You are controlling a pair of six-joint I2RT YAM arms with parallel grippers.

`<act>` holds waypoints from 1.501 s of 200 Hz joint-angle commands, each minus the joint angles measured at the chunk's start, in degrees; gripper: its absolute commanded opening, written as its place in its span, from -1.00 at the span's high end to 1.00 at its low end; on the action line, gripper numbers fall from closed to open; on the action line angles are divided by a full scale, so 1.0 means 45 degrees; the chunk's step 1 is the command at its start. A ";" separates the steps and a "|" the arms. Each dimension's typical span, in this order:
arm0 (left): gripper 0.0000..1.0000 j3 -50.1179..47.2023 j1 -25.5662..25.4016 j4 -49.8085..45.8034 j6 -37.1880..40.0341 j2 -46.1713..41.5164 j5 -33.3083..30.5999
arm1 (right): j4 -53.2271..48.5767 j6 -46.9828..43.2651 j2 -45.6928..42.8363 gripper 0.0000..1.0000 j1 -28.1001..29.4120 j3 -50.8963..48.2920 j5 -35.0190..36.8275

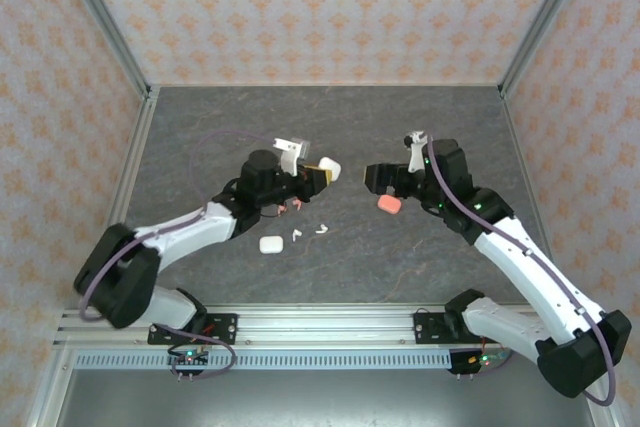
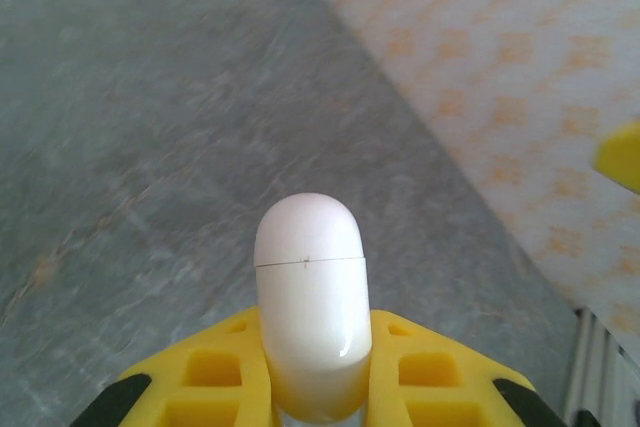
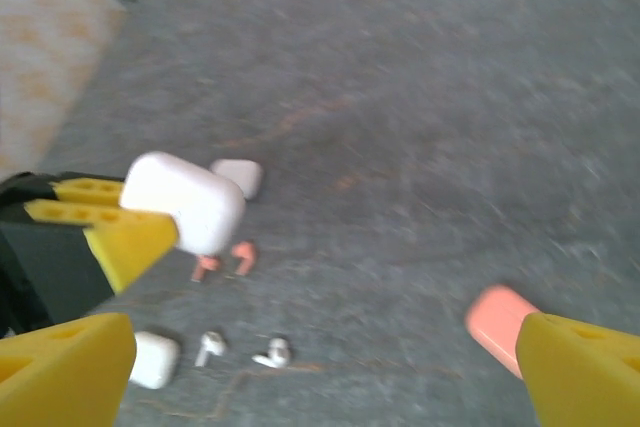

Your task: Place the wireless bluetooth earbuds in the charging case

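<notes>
The robot's left gripper should move down and release the white charging case (image 2: 310, 297) onto the bare tabletop, which is below the gripper and clear of the loose earbuds.
My left gripper (image 1: 322, 173) is shut on a white charging case (image 2: 310, 297), lid closed, held above the table between its yellow fingers (image 2: 210, 377). That case (image 3: 185, 202) also shows in the right wrist view. My right gripper (image 1: 375, 179) faces it from the right, open and holding nothing. On the table lie two white earbuds (image 3: 208, 347) (image 3: 272, 352) and two coral-pink earbuds (image 3: 243, 255) (image 3: 205, 267). In the top view the white earbuds (image 1: 297, 234) (image 1: 320, 229) lie below the left gripper.
A coral-pink case (image 1: 388, 204) lies on the table just under my right gripper. A white case (image 1: 270, 244) sits left of the white earbuds. Another white case (image 3: 240, 177) lies behind the held one. Patterned walls enclose the table on three sides.
</notes>
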 commanded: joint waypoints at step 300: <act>-0.56 0.2073 0.1017 -0.3008 -0.1632 0.1465 -0.2977 | -0.1899 -0.5136 0.9841 -1.00 -0.1085 0.2936 0.0810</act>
